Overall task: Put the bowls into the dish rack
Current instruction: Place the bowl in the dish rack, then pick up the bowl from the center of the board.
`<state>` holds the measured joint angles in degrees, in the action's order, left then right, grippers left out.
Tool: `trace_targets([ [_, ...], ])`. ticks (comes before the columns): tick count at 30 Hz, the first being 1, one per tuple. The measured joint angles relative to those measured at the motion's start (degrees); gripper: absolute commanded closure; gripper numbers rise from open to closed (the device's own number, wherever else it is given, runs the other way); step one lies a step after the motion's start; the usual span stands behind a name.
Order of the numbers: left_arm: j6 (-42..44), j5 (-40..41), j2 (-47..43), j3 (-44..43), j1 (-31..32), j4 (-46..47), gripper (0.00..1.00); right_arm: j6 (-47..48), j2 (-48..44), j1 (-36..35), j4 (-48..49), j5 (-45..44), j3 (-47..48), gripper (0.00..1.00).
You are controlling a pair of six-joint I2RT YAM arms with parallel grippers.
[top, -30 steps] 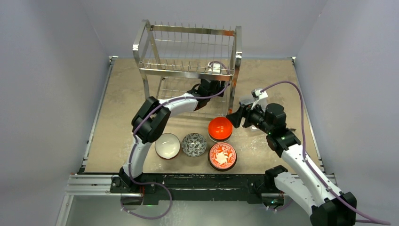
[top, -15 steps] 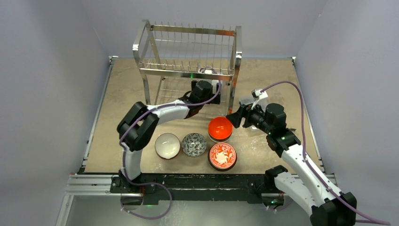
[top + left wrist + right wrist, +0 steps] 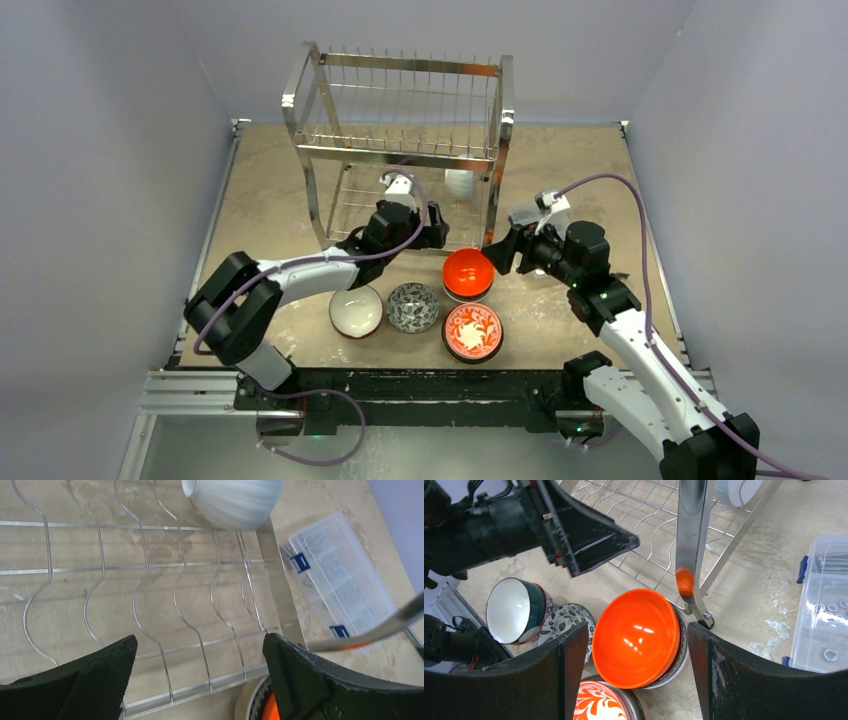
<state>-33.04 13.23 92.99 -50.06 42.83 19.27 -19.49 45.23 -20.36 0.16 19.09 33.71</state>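
Observation:
My left gripper moves back and down onto the grey-black patterned bowl's rim beside the white-lined bowl point(image 3: 356, 309) next, as the patterned bowl is still unracked.
The dish rack point(image 3: 400, 120) stands at the back of the table. A white bowl point(image 3: 460, 183) point(image 3: 232, 500) rests on its side on the lower shelf wires. My left gripper point(image 3: 435, 228) point(image 3: 200, 645) is open and empty just in front of that shelf, well short of the bowl. The orange-red bowl point(image 3: 468, 272) point(image 3: 636, 637) sits stacked in a patterned bowl by the rack's front right leg point(image 3: 691, 545). My right gripper point(image 3: 497, 250) point(image 3: 638, 627) hangs open over it, its fingers on either side. In front lie a white-lined bowl point(image 3: 356, 309), a grey-black patterned bowl point(image 3: 413, 307) and a red-and-white floral bowl point(image 3: 472, 331).
A clear plastic compartment box point(image 3: 824, 605) point(image 3: 340, 585) lies on the table right of the rack, beside my right gripper. The rack's steel legs and wire shelves stand close to both grippers. Grey walls enclose the table on three sides.
My left gripper opened, let go of the white bowl on the rack's lower shelf, and drew back out of the rack toward the front left. The right arm stayed still.

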Motion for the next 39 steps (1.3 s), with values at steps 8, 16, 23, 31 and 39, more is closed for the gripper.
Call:
trace_targets([
  [8,-4.04,-4.31,-11.89,10.45,0.0,-1.53,0.06,-0.42,0.15,0.0,0.09,1.97,-0.5,0.26],
  [16,-3.82,-4.13,-24.83,13.79,0.0,-11.85,0.09,-0.72,1.68,0.0,0.22,3.48,-1.4,0.26],
  [23,3.45,-5.88,-26.91,13.51,0.07,-23.32,0.12,-1.44,4.63,0.0,2.82,4.7,-1.97,0.26],
  [31,9.25,-12.5,-16.72,6.43,1.38,-33.29,0.19,-1.49,5.97,0.0,3.45,4.68,-1.97,0.26],
  [39,11.98,-13.31,-8.55,2.75,4.94,-38.1,0.23,-1.49,5.64,0.0,3.63,4.68,-1.97,0.26],
])
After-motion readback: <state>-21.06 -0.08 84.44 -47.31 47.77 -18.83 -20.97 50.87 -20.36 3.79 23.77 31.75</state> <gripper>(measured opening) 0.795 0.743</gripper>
